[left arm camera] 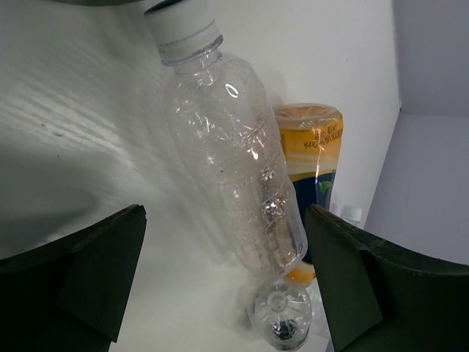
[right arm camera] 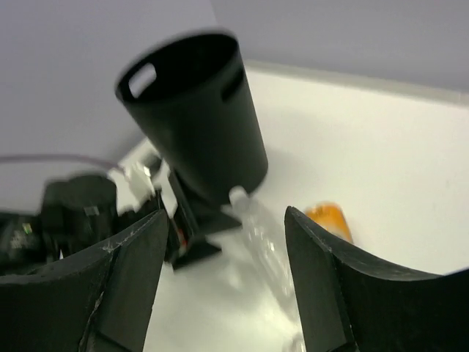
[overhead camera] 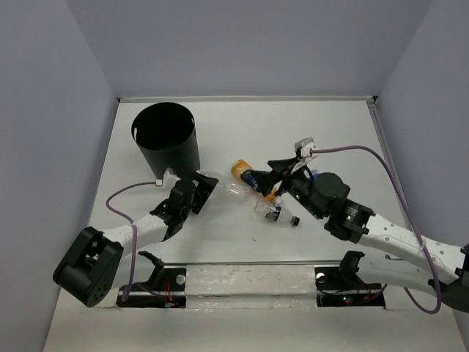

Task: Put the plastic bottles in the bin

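The clear white-capped bottle is lying ungripped ahead of my open fingers. I need to move my left gripper outward and down to the bottle, onto its body near the cap, and close.
The black bin stands at the far left and also shows in the right wrist view. A clear white-capped bottle lies just right of it, cap toward the bin. My left gripper is open, with this bottle lying ahead between its spread fingers, not gripped. An orange bottle with a blue label lies beyond it. A clear dark-capped bottle lies nearer; it shows end-on. My right gripper is open and empty above the orange bottle and the clear one.
White walls close the table at the back and sides. A purple cable loops over the right arm. Another white bottle cap peeks out behind the orange bottle. The two grippers are close together over the bottle cluster.
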Available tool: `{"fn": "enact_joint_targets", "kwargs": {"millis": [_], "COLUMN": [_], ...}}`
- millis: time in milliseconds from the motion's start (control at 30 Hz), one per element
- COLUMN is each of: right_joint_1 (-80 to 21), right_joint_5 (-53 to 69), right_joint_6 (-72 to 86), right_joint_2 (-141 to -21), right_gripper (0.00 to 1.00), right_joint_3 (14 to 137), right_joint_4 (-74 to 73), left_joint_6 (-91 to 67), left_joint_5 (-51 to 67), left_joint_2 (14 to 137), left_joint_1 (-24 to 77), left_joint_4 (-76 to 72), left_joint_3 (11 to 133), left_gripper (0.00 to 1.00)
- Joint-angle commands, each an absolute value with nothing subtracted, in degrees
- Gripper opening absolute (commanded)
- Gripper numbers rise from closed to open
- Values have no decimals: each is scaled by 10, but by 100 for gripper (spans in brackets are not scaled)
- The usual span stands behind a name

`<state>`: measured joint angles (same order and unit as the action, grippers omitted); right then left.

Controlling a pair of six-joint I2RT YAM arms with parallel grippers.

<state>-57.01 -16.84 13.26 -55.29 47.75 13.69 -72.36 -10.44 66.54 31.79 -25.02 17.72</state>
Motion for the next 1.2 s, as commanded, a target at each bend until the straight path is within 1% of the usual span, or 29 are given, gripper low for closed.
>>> {"fn": "enact_joint_targets", "kwargs": {"millis": [0, 133, 267, 433, 533, 567, 633, 667, 767, 800, 867, 900, 967, 1000, 1033, 1100, 1167], "right_joint_1": [-571, -571, -571, -571, -571, -571, -571, -571, -571, -571, -571, -571, -571, -571, -571, -571, -551], "right_joint_5": [-167, -148, -177, -183, -177, -177, -181, -191, -219, -227, -243, -263, -287, -303, -309, -338, -354], "right_joint_6": [209, 246, 265, 265, 269, 271, 273, 274, 284, 286, 297, 300, 306, 308, 310, 313, 311], "right_joint_2": [-473, -427, -401, -381, -370, -364, -357, -354, -352, -352, -349, -349, -356, -361, -374, -388, -414], "right_gripper": [72, 75, 76, 76, 76, 76, 76, 76, 76, 76, 77, 78, 80, 82, 83, 87, 87], "right_joint_3": [402, 367, 357, 360, 364, 366, 369, 372, 380, 382, 386, 386, 381, 381, 382, 381, 382], "right_joint_4": [-22, -65, -116, -151, -173, -178, -188, -197, -219, -223, -231, -234, -237, -240, -242, -243, -243], "left_joint_6": [-733, -725, -719, -713, -713, -714, -714, -715, -712, -712, -710, -710, -708, -709, -709, -710, -710], "left_joint_5": [-175, -195, -239, -255, -264, -267, -271, -277, -281, -282, -287, -289, -300, -301, -304, -306, -309], "left_joint_2": [693, 748, 803, 857, 875, 878, 882, 885, 895, 898, 908, 909, 907, 904, 901, 887, 874], "left_joint_1": [332, 332, 335, 335, 336, 337, 339, 343, 344, 344, 348, 350, 357, 358, 359, 361, 366], "left_joint_4": [-296, -268, -224, -189, -177, -174, -169, -168, -159, -156, -150, -149, -144, -142, -140, -140, -138], "left_joint_3": [214, 254, 313, 357, 367, 367, 363, 360, 360, 363, 364, 363, 359, 358, 351, 343, 329], "left_gripper": [99, 99, 99, 98, 92, 85, 79, 73, 69, 64, 59, 55, 49, 46, 45, 37, 36]}}
